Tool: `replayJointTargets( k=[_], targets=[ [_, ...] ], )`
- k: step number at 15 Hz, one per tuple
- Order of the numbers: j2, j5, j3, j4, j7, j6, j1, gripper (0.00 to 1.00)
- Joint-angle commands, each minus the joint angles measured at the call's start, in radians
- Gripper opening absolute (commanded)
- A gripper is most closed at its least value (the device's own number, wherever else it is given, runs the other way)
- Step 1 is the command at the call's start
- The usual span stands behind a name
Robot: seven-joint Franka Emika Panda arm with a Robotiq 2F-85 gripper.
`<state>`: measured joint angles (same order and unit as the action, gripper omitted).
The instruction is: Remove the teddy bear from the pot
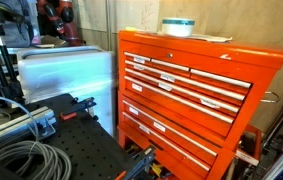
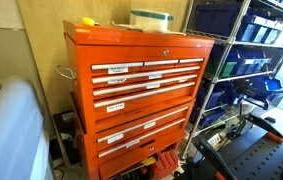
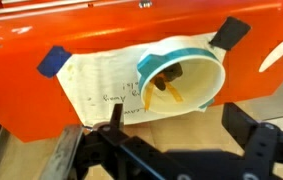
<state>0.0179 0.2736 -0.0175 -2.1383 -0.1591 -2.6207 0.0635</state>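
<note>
I need to move my gripper over the pot's opening next and then lower it onto the bear's brown body, because the teddy bear (image 3: 173, 73) is inside the pot, below the pot's teal rim.
The pot (image 3: 203, 80) is whitish with a pale teal rim and stands on a taped paper sheet on top of the orange tool chest (image 3: 21, 90). Inside it, the dark brown teddy bear (image 3: 173, 73) shows only partly, with an orange ribbon. My gripper (image 3: 186, 128) is open and empty. Its two black fingers sit at the lower edge of the wrist view, just short of the pot and apart from it. In both exterior views the pot (image 1: 178, 27) (image 2: 151, 18) stands on the chest top. The bear and my gripper are out of sight there.
The paper (image 3: 101, 90) is held by blue tape (image 3: 53, 62) and black tape (image 3: 231, 32). A metal shelf rack with blue bins (image 2: 251, 50) stands beside the chest. A white plastic bin (image 1: 66, 75), cables (image 1: 21, 160) and a black perforated table (image 1: 81, 150) are nearby.
</note>
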Motion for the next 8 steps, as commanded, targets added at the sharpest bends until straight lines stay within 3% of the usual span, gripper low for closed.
replayJointTargets(
  k=[1,8],
  targets=[
    [-0.114,0.018,0.032,0.119,0.032,-0.068,-0.005,1.00],
    [-0.255,0.026,0.088,0.235,0.066,-0.102,-0.020,1.00]
  ],
)
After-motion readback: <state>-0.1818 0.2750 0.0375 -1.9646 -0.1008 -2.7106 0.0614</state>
